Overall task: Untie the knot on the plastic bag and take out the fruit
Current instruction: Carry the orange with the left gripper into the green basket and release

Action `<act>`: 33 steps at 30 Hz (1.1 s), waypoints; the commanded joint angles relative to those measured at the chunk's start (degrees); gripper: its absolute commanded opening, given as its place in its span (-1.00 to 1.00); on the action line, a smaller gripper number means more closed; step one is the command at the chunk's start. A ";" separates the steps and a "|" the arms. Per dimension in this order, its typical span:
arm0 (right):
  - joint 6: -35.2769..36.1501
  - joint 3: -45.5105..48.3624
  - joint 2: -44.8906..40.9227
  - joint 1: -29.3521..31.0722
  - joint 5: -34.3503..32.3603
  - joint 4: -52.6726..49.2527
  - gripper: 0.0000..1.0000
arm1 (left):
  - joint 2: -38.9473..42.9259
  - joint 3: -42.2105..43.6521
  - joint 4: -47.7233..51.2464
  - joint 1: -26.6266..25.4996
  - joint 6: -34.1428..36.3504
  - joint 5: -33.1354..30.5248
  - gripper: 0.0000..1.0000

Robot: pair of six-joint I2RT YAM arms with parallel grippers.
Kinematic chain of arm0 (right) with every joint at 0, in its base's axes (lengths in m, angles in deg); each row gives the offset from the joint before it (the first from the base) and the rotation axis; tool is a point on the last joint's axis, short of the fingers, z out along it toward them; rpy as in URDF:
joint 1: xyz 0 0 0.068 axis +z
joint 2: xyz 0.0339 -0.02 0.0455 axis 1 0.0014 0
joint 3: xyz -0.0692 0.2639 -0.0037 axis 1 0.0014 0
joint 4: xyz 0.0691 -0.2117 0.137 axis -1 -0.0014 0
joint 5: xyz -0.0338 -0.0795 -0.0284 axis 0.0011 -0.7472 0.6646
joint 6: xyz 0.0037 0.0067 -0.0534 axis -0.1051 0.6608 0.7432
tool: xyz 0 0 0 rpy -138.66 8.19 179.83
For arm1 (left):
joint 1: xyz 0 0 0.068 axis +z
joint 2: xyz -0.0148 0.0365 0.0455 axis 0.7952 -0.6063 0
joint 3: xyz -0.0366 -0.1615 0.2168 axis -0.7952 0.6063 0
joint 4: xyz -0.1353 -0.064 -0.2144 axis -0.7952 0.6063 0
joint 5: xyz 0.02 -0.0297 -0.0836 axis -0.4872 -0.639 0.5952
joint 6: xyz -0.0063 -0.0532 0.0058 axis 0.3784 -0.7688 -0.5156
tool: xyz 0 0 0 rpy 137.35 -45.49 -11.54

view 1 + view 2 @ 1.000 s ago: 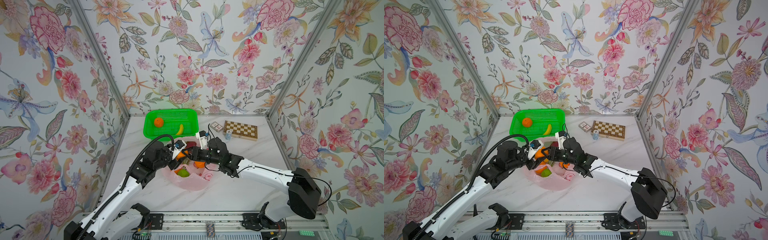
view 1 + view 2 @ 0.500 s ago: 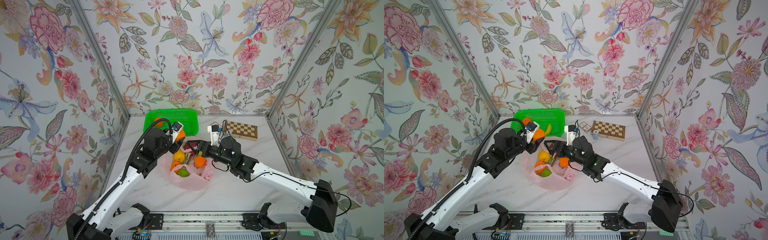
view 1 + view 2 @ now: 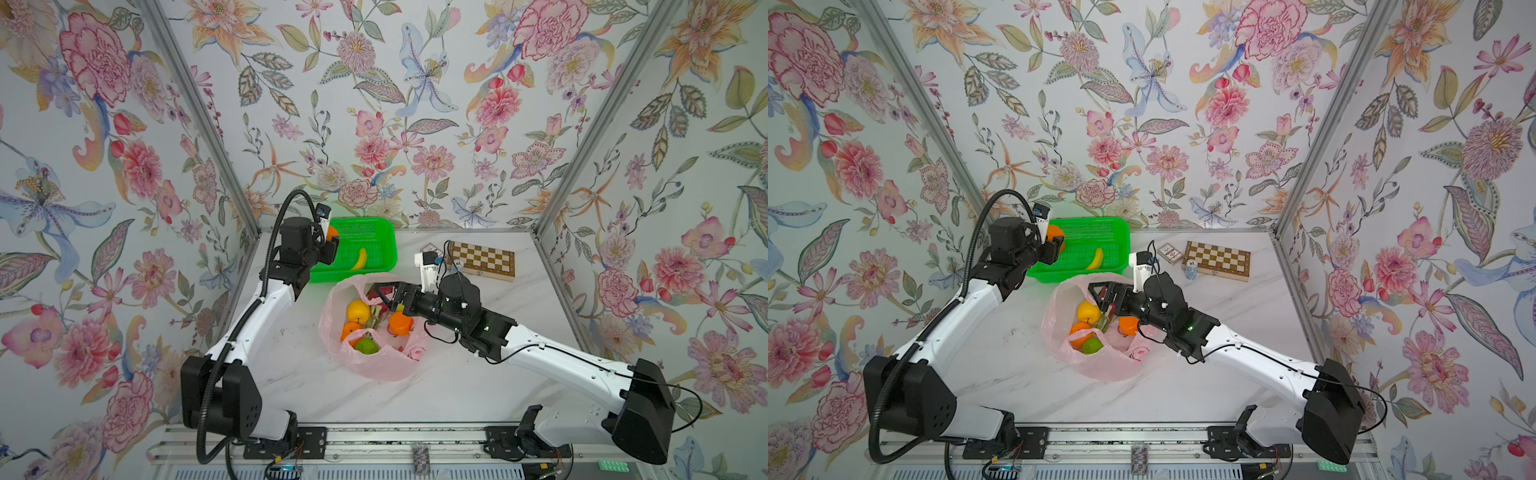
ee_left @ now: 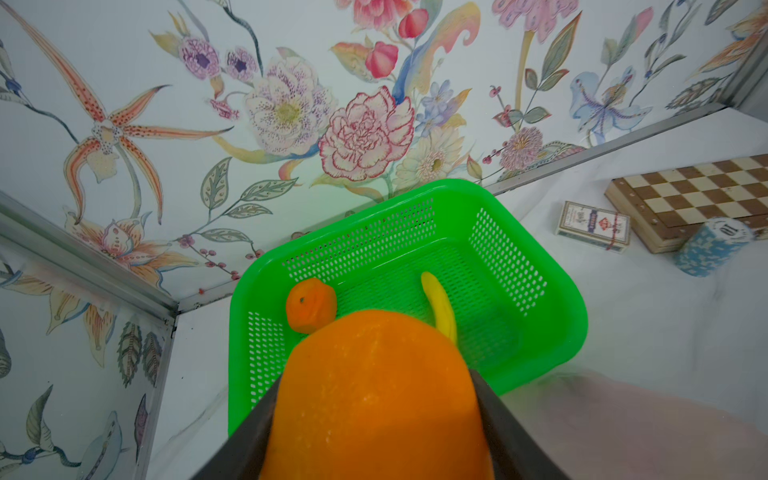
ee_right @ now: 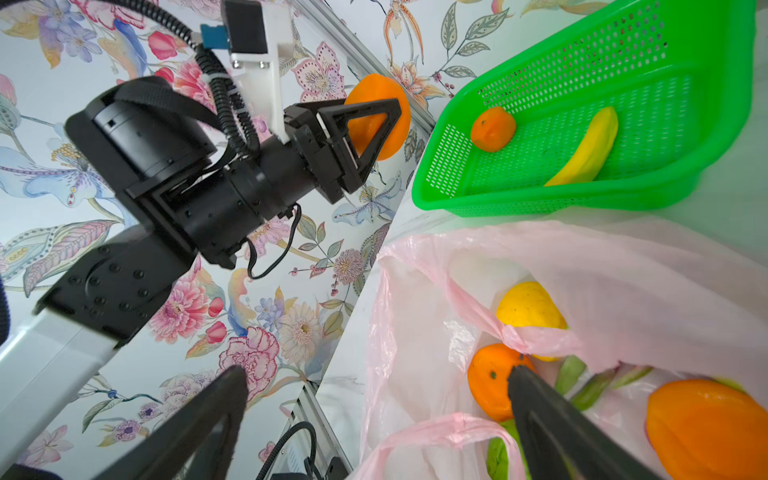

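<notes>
The held orange should go down next onto the basket's bare bottom beside the small orange, and my left gripper should release it there, because that clear spot is free to take it, farther outward and lower than the gripper is now.
The pink plastic bag (image 3: 376, 368) lies open on the table in both top views, and no knot shows; a loose handle loop (image 5: 436, 432) hangs at its mouth. Fruit lies inside: a yellow one (image 3: 358, 311), two oranges (image 3: 351, 331) (image 3: 401, 323) and a green one (image 3: 366, 345). My left gripper (image 3: 330, 240) is shut on an orange (image 4: 374, 395), held above the left end of the green basket (image 3: 376, 232). Over the bag's far rim my right gripper (image 3: 384, 293) stands wide open, with nothing between its fingers (image 5: 540, 415).
The basket (image 4: 561, 299) holds a small orange (image 4: 311, 305) and a banana (image 4: 440, 307). A chessboard (image 3: 484, 259), a card box (image 4: 592, 226) and a blue chip stack (image 4: 710, 247) sit at the back right. Walls close in on three sides.
My left gripper took an orange from my right gripper above the bag and carried it back-left over the basket. My right gripper opened wide and drew back toward the bag's far rim.
</notes>
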 commanded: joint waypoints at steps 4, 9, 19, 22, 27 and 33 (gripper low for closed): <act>7.99 -8.83 3.84 2.89 -4.75 -13.32 0.98 | -11.48 -8.95 3.52 5.12 -4.27 2.02 0.09; 13.77 -17.69 8.92 5.70 -8.35 -22.72 0.98 | -19.26 -14.32 5.48 7.64 -5.40 2.18 0.08; 24.82 -37.14 19.93 10.93 -19.61 -41.05 0.98 | -31.29 -22.19 11.15 9.83 -5.01 2.46 0.07; 26.34 -38.99 21.19 11.50 -19.48 -41.53 0.98 | -33.82 -23.08 12.24 10.15 -5.17 3.40 0.07; 26.35 -39.34 21.24 11.61 -18.95 -41.48 0.98 | -38.33 -24.94 13.60 11.01 -5.22 3.16 0.07; 25.64 -38.20 20.51 11.60 -19.33 -41.50 0.98 | -45.39 -31.07 16.69 11.77 -4.00 4.62 0.07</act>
